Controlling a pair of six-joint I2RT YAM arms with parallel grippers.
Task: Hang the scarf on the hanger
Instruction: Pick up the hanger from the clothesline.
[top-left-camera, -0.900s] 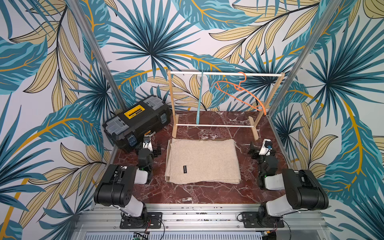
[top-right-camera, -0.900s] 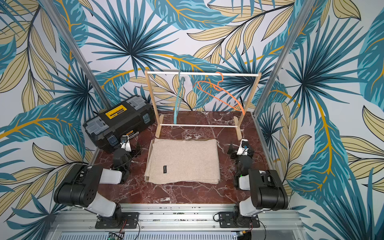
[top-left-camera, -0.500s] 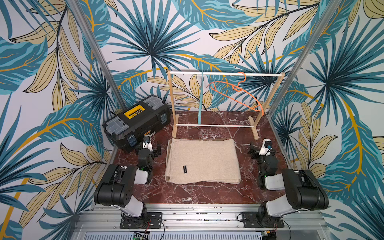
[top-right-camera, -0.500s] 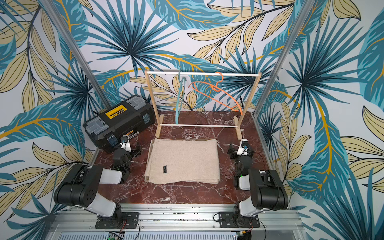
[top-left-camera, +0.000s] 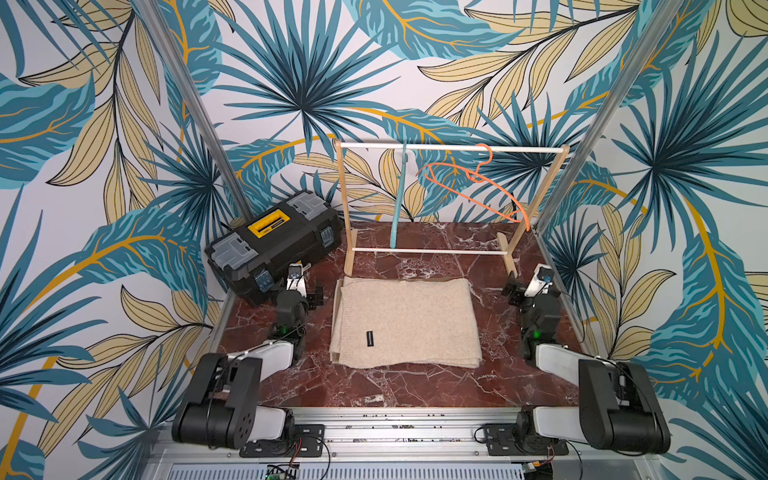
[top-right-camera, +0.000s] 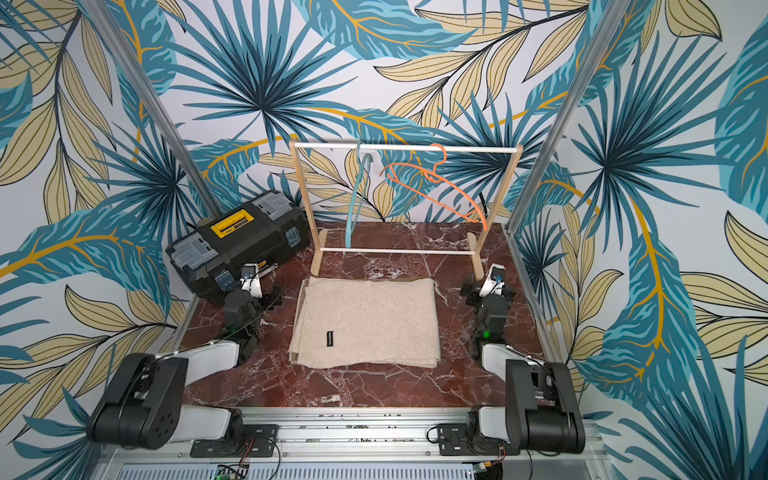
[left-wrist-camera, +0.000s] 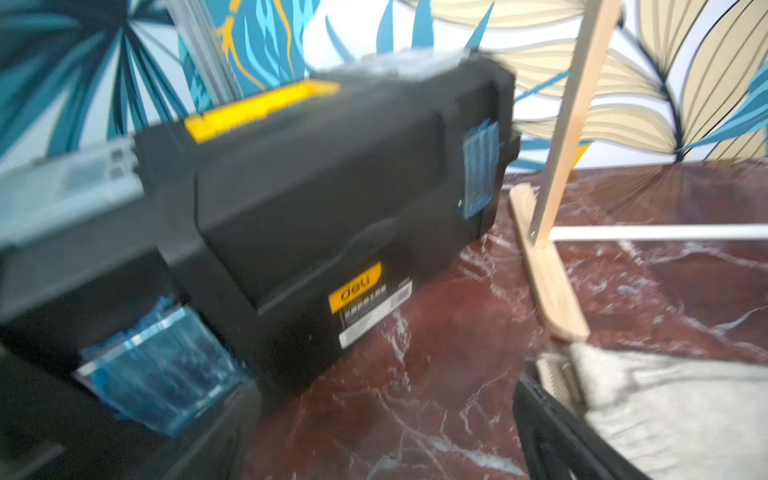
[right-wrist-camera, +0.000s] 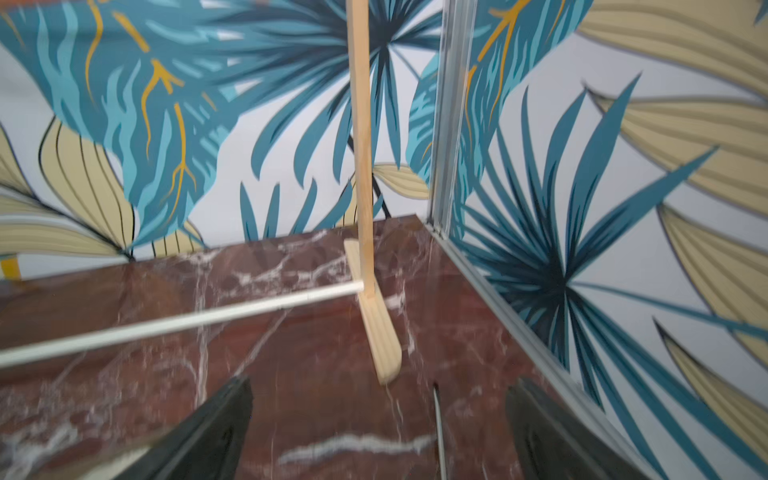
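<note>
The teal hanger hangs high from the top bar of the rack, so my left gripper will next move up and outward from beside the scarf to the teal hanger's thin bar.
The beige scarf lies folded flat in the middle of the marble table, a small black label on it. An orange hanger hangs tilted from the top rail of the wooden rack behind the scarf. My left gripper rests open just left of the scarf, whose corner shows in the left wrist view. My right gripper rests open to the scarf's right, near the rack's foot. Both hold nothing.
A black and yellow toolbox stands at the back left, close in front of my left gripper. A teal hanger hangs edge-on at the rack's left. Metal posts and patterned walls close in both sides.
The orange hanger has swung slightly to the left on the rail. Both arms have begun to move, their elbows shifting outward and toward the front.
</note>
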